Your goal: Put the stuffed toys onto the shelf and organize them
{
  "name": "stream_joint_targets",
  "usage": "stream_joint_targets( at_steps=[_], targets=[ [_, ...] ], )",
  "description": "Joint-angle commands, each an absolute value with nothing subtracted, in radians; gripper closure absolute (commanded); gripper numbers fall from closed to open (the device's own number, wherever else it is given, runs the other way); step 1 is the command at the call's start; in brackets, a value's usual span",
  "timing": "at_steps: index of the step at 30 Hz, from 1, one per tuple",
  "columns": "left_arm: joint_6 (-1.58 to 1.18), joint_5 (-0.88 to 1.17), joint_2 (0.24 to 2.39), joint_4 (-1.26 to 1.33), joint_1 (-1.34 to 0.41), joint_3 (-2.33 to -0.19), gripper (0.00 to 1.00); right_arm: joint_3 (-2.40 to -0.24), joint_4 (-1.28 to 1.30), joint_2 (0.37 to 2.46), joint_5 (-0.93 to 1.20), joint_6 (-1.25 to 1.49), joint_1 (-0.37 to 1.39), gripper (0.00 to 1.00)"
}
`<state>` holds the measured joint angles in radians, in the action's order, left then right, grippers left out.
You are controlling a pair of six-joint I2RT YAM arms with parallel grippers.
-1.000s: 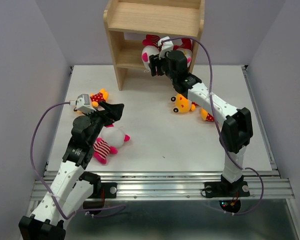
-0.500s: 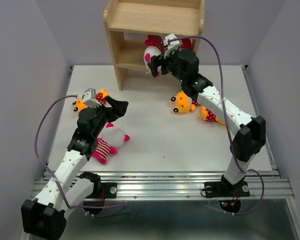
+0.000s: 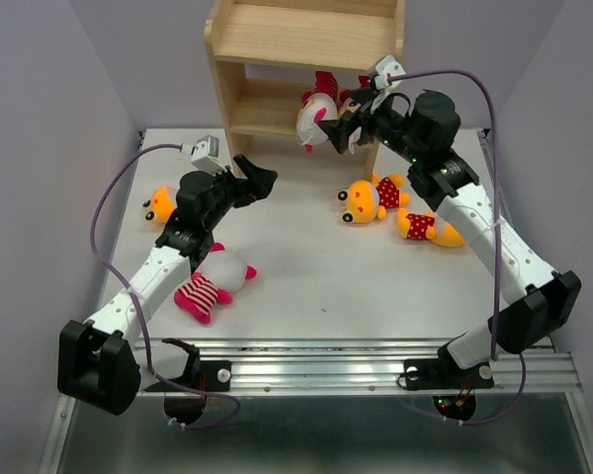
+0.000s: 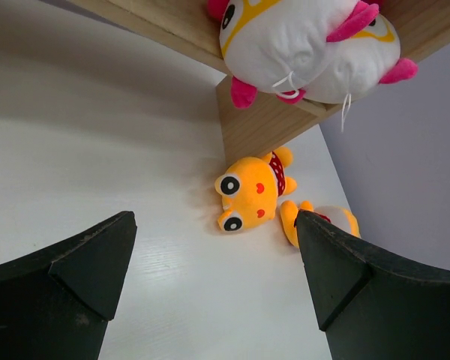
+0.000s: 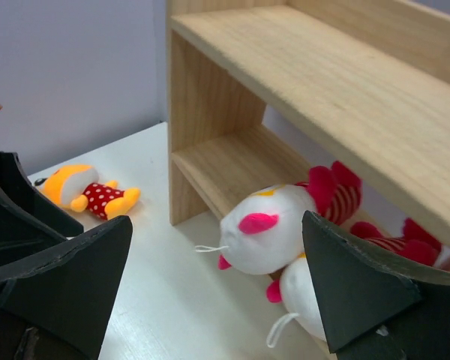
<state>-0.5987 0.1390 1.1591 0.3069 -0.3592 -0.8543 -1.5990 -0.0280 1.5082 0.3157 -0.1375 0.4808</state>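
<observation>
The third white toy is still lying on the tabletop, off the shelf (image 3: 306,39). I should next move my left gripper back and down onto that toy's round head.
The wooden shelf (image 3: 306,39) stands at the table's far edge. Two white stuffed toys (image 3: 316,118) (image 5: 274,229) (image 5: 304,296) lie on its lowest board, heads hanging over the front edge. My right gripper (image 3: 348,126) (image 5: 217,247) hovers open just in front of them, holding nothing. My left gripper (image 3: 259,180) (image 4: 215,247) is open and empty above the table, left of the shelf's foot. Two yellow toys (image 3: 371,197) (image 3: 425,227) lie right of centre, and one yellow toy (image 3: 161,202) lies at the left. A third white toy (image 3: 217,281) lies under the left arm.
The shelf's upper boards (image 5: 337,75) carry nothing that I can see. The shelf's left side panel (image 3: 232,128) stands close to my left gripper. Purple cables loop above both arms. Grey walls close in the table on both sides.
The right gripper has opened and drawn back to the right, leaving a white toy on the lowest board. The left arm has swung up toward the shelf, still open.
</observation>
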Motion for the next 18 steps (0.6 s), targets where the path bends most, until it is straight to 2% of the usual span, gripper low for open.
stream_joint_targets(
  at_steps=[1,7,11,12,14,15,16,17,18],
  targets=[
    [-0.565,0.169,1.184,0.376,-0.380,-0.916,0.02,-1.579,-0.031,1.428,0.359,-0.094,0.423,0.00],
    [-0.528,0.115,1.143,0.313,-0.382,-0.904,0.02,-1.528,-0.026,1.384,0.391,-0.043,0.359,0.00],
    [-0.486,0.045,1.091,0.226,-0.382,-0.894,0.02,-1.531,0.042,1.384,0.570,-0.098,0.336,0.00],
    [-0.480,0.031,1.068,0.207,-0.382,-0.891,0.01,-1.540,0.123,1.388,0.751,-0.141,0.336,0.00],
    [-0.468,0.002,1.043,0.129,-0.382,-0.890,0.02,-1.578,0.236,1.411,0.962,-0.280,0.336,0.00],
    [-0.463,-0.033,1.020,0.094,-0.382,-0.896,0.02,-1.600,0.403,1.425,1.153,-0.344,0.336,0.00],
    [-0.463,-0.049,1.009,0.012,-0.382,-0.916,0.01,-1.623,0.511,1.442,1.214,-0.494,0.336,0.00],
    [-0.465,-0.082,0.988,-0.039,-0.382,-0.923,0.02,-1.673,0.711,1.477,1.227,-0.565,0.377,0.00],
    [-0.480,-0.107,0.977,-0.126,-0.383,-0.939,0.02,-1.693,0.800,1.495,1.192,-0.710,0.405,0.00]
  ],
)
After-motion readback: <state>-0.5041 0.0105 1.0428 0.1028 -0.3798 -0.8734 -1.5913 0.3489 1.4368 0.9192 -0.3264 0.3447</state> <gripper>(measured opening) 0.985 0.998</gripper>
